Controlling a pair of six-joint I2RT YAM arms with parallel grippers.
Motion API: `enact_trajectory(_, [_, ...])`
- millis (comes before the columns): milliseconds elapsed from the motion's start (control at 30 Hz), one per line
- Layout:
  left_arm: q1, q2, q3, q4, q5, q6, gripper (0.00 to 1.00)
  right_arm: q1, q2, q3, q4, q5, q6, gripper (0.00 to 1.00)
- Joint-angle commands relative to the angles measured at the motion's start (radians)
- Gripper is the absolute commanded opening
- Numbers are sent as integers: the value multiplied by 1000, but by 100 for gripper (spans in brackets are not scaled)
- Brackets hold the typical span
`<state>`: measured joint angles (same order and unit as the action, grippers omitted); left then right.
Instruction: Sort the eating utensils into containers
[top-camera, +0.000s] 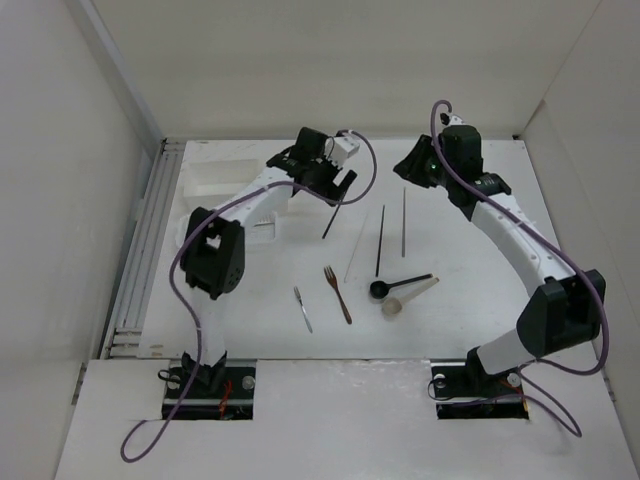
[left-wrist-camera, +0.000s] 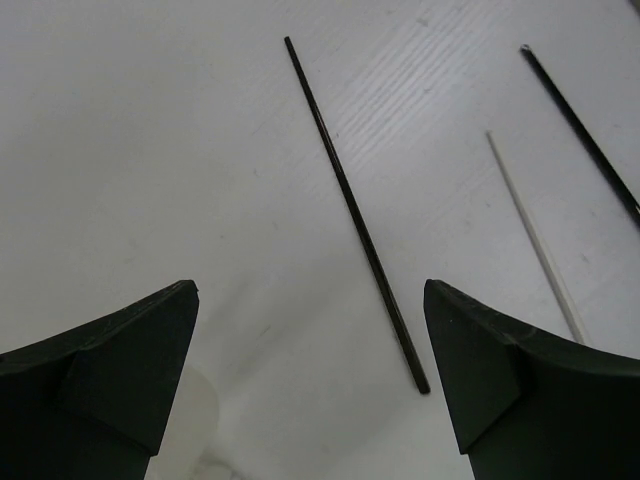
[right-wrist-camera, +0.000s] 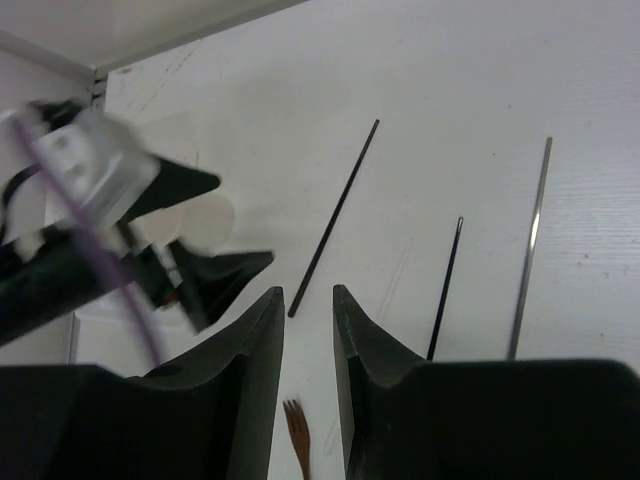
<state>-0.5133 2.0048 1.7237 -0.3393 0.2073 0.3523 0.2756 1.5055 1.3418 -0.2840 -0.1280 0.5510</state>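
Note:
The dark chopstick is below my left gripper and nearer one finger, so my left gripper will next go down and shift toward the pale chopstick, onto the dark chopstick's middle (top-camera: 337, 208) (left-wrist-camera: 353, 212).
Several chopsticks lie mid-table: a dark one (top-camera: 333, 218) (left-wrist-camera: 355, 215) (right-wrist-camera: 333, 215), a pale one (top-camera: 357, 245) (left-wrist-camera: 535, 240), a second dark one (top-camera: 380, 240) (right-wrist-camera: 446, 290) and a metallic one (top-camera: 403, 222) (right-wrist-camera: 530, 250). Nearer the arms are a brown fork (top-camera: 338, 295) (right-wrist-camera: 297, 440), a grey fork (top-camera: 303, 309), a black spoon (top-camera: 398, 285) and a beige spoon (top-camera: 405, 298). My left gripper (top-camera: 343, 187) (left-wrist-camera: 310, 290) hangs wide open just over the first dark chopstick's far end, holding nothing. My right gripper (top-camera: 405, 168) (right-wrist-camera: 305, 295) is raised at the back, narrowly open and empty.
A white rectangular box (top-camera: 215, 180) stands at the back left. A slotted tray (top-camera: 265, 222) lies partly under the left arm. A round white cup (left-wrist-camera: 190, 420) (right-wrist-camera: 205, 220) sits beside the left gripper. White walls close in the table on three sides.

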Motion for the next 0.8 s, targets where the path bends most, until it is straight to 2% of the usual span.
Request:
enact_trajectory(0, [12, 142, 138, -10, -55, -139, 94, -9, -99, 31, -52, -22, -69, 32])
enact_trajectory(100, [1, 233, 215, -1, -55, -139, 94, -18, -140, 31, -83, -13, -91, 33])
enact_trajectory(233, [-37, 323, 264, 36, -170, -119, 94, -38, -179, 40, -122, -4, -111, 33])
enact_trajectory(367, [-37, 405, 375, -59, -184, -130, 91, -47, -217, 40, -155, 7, -154, 34])
enact_trajectory(567, [-37, 379, 301, -98, -144, -139, 69, -84, -246, 40, -155, 16, -174, 35])
enact_trajectory(767, [-37, 388, 310, -247, -145, -148, 69, -121, -234, 69, -146, -15, -194, 37])
